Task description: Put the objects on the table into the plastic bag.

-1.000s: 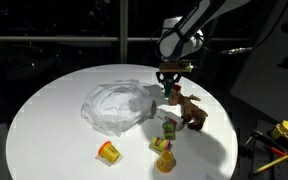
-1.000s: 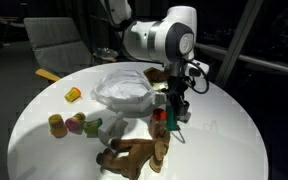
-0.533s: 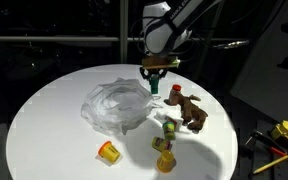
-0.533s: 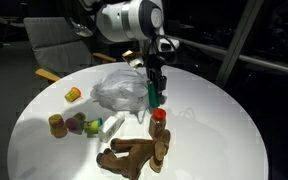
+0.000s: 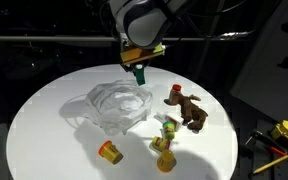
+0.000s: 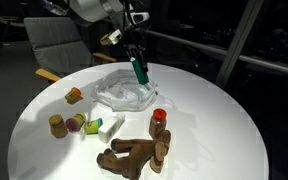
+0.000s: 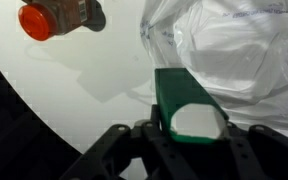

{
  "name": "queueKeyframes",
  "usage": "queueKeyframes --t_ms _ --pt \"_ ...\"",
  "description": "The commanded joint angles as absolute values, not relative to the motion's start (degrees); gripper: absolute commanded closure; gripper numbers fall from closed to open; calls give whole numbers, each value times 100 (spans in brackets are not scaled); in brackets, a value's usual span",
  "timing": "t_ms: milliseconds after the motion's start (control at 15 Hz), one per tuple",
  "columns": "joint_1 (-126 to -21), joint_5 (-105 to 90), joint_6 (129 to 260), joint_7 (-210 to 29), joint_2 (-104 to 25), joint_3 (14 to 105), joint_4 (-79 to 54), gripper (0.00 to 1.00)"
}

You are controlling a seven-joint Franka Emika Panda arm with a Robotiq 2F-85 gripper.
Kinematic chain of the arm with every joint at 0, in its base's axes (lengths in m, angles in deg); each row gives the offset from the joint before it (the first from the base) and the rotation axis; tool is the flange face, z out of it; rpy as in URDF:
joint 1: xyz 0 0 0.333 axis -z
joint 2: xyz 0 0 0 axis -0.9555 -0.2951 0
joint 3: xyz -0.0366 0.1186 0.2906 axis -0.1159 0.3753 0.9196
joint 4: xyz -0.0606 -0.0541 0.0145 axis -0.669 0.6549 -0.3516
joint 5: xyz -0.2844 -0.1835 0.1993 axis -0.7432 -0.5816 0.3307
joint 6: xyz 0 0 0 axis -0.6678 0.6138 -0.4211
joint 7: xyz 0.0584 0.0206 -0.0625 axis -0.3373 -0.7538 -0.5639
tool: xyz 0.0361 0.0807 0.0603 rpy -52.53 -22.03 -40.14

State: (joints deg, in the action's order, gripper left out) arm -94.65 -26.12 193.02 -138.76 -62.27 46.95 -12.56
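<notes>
My gripper moves over the bag's open inside next and lowers the block to release it, because the green block [image 5: 140, 74] still hangs above the bag's edge.
My gripper [image 5: 139, 66] [image 6: 136, 63] is shut on a green block [image 5: 140, 74] [image 6: 139, 71] [image 7: 187, 100] and holds it in the air above the far edge of the clear plastic bag [image 5: 116, 104] [image 6: 122, 90] [image 7: 239, 45]. The bag lies crumpled and open on the round white table [image 5: 44, 130] [image 6: 214, 130]. On the table lie a brown toy animal [image 5: 191, 110] [image 6: 134, 155], a red-capped bottle [image 5: 174, 93] [image 6: 158, 118] [image 7: 52, 17], a yellow cup [image 5: 109, 152] [image 6: 73, 96] and small toys [image 5: 164, 140] [image 6: 76, 123].
A yellow strip [image 6: 47, 74] is on my arm just above the gripper. A chair [image 6: 59, 45] stands behind the table. Yellow and red tools [image 5: 284, 130] lie off the table at the side. The surroundings are dark.
My gripper has lifted the green block away from the brown toy animal and carried it up and across to above the plastic bag. The red-capped bottle stays standing on the table.
</notes>
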Motion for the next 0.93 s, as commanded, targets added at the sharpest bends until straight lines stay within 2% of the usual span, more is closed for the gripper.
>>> queueKeyframes --t_ms 0,400,867 --pt "-8851 -2703 19672 -13116 -6229 5074 -1105 86" --pt "-7513 -1302 20518 -10677 -6400 6090 -1026 86" --pt "-6678 214 19412 -8335 -6654 7072 -864 86"
